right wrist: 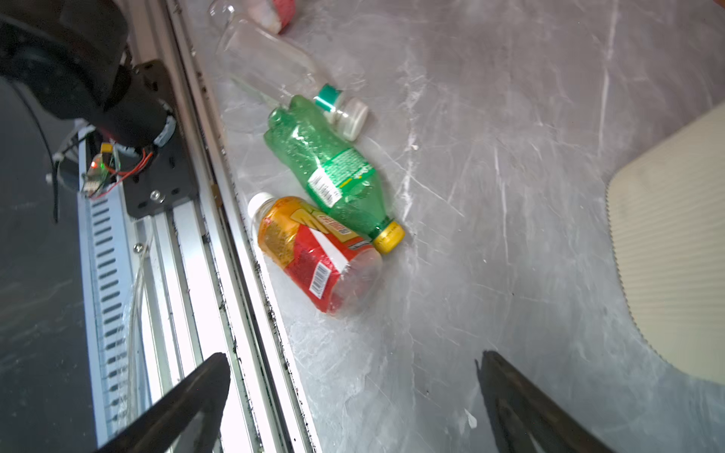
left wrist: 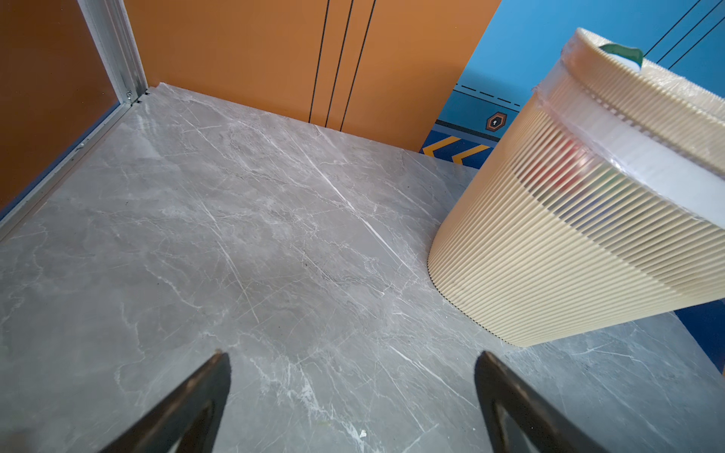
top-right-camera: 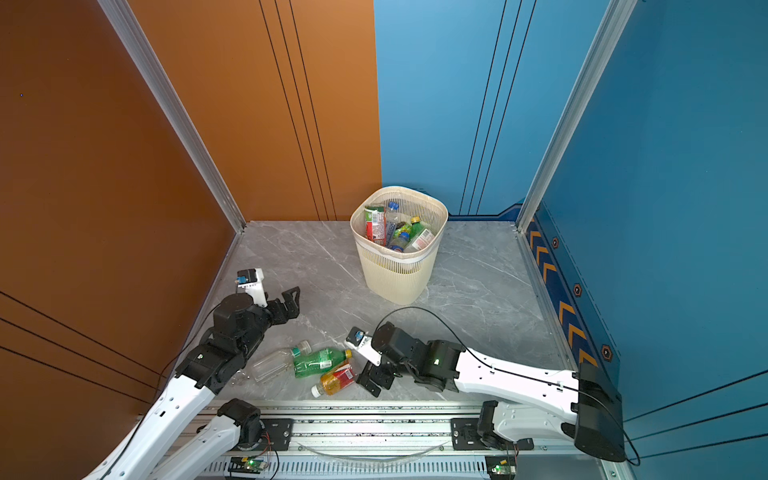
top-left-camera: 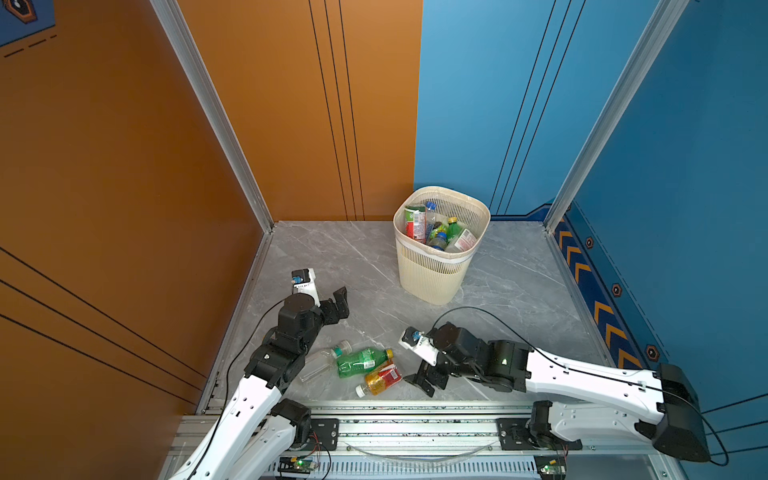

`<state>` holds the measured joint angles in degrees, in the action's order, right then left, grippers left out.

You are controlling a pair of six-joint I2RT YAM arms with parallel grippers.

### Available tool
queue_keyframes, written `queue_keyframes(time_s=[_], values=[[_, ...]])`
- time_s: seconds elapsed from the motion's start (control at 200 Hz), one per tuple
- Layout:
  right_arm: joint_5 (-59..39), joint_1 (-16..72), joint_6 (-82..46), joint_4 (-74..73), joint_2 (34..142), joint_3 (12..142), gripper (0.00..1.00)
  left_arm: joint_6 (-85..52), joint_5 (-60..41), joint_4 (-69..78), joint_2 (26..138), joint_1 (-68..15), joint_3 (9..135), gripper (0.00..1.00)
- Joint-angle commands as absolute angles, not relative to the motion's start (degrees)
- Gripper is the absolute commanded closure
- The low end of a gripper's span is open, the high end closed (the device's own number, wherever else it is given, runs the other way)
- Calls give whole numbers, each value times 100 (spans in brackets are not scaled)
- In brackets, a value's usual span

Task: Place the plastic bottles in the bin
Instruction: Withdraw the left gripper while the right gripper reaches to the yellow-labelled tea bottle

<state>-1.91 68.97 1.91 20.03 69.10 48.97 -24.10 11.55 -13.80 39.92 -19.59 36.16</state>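
Next, my open right gripper moves down over the orange bottle's base end and closes around the bottle's red-labelled part, since the bottle lies with that end toward the gripper.
The cream slotted bin (top-left-camera: 432, 278) (top-right-camera: 395, 278) stands at the back of the grey floor with several plastic bottles (top-left-camera: 436, 228) inside. Four bottles lie near the front edge: a clear one (top-left-camera: 320, 361) (right wrist: 266, 62), a green one with a yellow cap (top-left-camera: 361, 362) (right wrist: 329, 172), an orange, red-labelled one (top-left-camera: 380, 379) (right wrist: 310, 251) and one mostly hidden by the left arm. My right gripper (top-left-camera: 428, 376) (right wrist: 353, 357) is open and empty, low, just right of the orange bottle. My left gripper (top-left-camera: 338, 303) (left wrist: 353, 357) is open and empty over bare floor, beyond the bottles and left of the bin (left wrist: 549, 255).
An aluminium rail (top-left-camera: 415, 415) runs along the front edge, close to the orange bottle. An orange wall (top-left-camera: 124, 166) closes the left side and a blue wall (top-left-camera: 685, 166) the right. The right arm's black cable (top-left-camera: 478, 309) loops over the floor before the bin.
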Motion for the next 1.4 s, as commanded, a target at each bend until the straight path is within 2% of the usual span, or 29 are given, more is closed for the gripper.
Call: queue_keyframes(time_s=[0.0, 0.165, 0.621, 1.152, 1.397], values=[[31, 7203, 1014, 2024, 7343, 5379, 1, -2500, 969, -1568, 3873, -1855, 3507, 2], [383, 7655, 1519, 2152, 8128, 5825, 2, -2527, 893, -1624, 3729, -1741, 3467, 2], [88, 7835, 2013, 2349, 9504, 6568, 11, -2524, 726, -1802, 3515, -1400, 3388, 2], [-66, 7327, 1802, 1984, 10289, 6484, 23, -2584, 567, -1755, 3550, -1209, 3369, 2], [60, 7216, 1640, 1789, 10424, 6450, 33, -2628, 508, -1749, 3556, -1121, 3353, 2]])
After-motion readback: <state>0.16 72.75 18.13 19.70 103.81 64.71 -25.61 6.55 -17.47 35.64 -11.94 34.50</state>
